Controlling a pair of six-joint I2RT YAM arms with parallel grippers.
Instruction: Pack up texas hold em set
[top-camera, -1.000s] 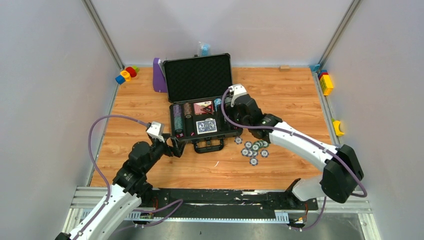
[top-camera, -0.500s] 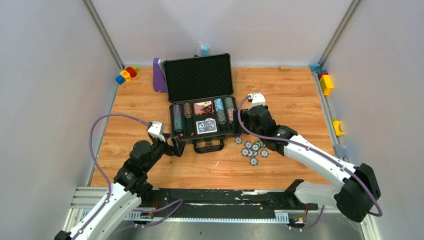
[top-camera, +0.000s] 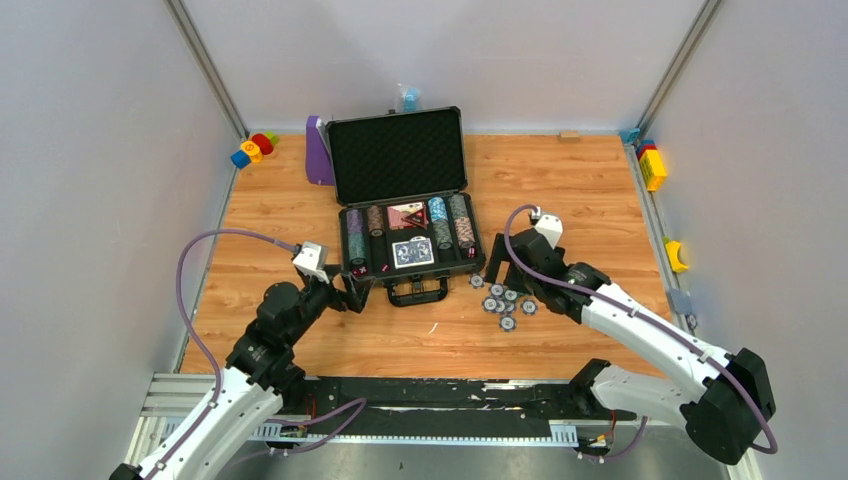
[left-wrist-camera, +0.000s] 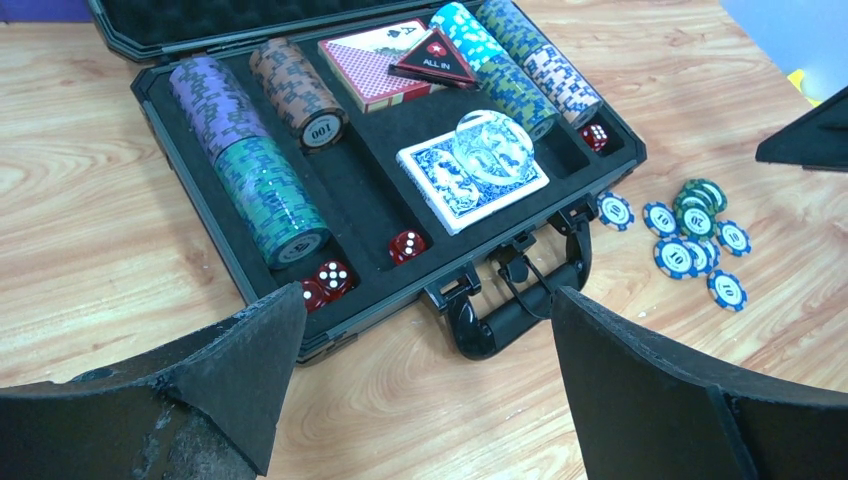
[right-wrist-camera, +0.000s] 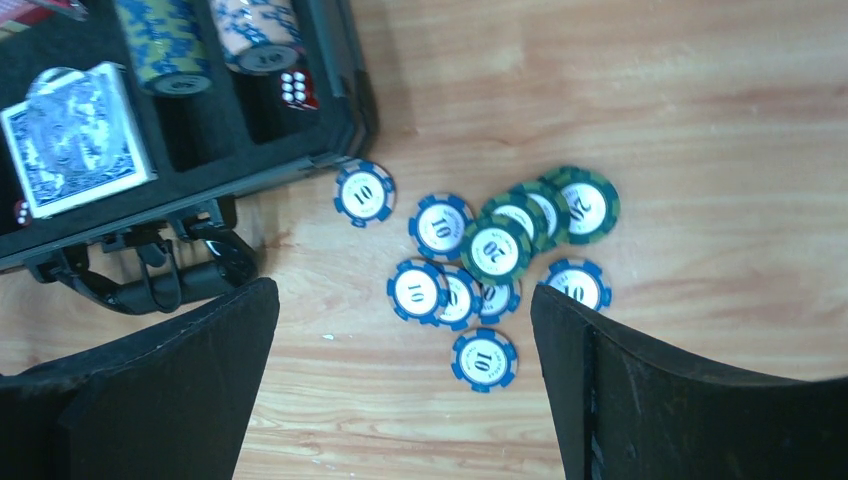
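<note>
The overlapping green chips (top-camera: 511, 295) (right-wrist-camera: 516, 230) lie below my right gripper on the tabletop, beside the loose blue chips, so my right gripper needs to turn and go down onto them, open.
The dark grey briefcase (top-camera: 415, 272) lies open mid-table, lid (top-camera: 397, 155) upright. Its foam slots hold rows of striped chips (left-wrist-camera: 270, 195), a red card deck (left-wrist-camera: 370, 68), and a blue deck (left-wrist-camera: 450, 190) with a clear round button (left-wrist-camera: 492, 140) on top. Red dice (left-wrist-camera: 335, 278) sit in the front slots. Several loose blue and green chips (top-camera: 507, 298) (right-wrist-camera: 495, 250) lie on the wood right of the handle (left-wrist-camera: 520, 305). My left gripper (top-camera: 352, 290) (left-wrist-camera: 428, 300) hovers open at the case's front left corner. My right gripper (top-camera: 497, 258) (right-wrist-camera: 402, 290) hangs open over the loose chips, holding nothing.
A purple stand (top-camera: 318, 150) leans left of the lid. Coloured toy blocks sit at the back left corner (top-camera: 252, 148) and along the right rail (top-camera: 653, 165). A small blue item (top-camera: 409, 97) stands behind the case. Grey walls enclose the table.
My right arm has pulled back from over the case's right side, moving right and nearer, and now sits above the loose chips. The left arm has not moved.
</note>
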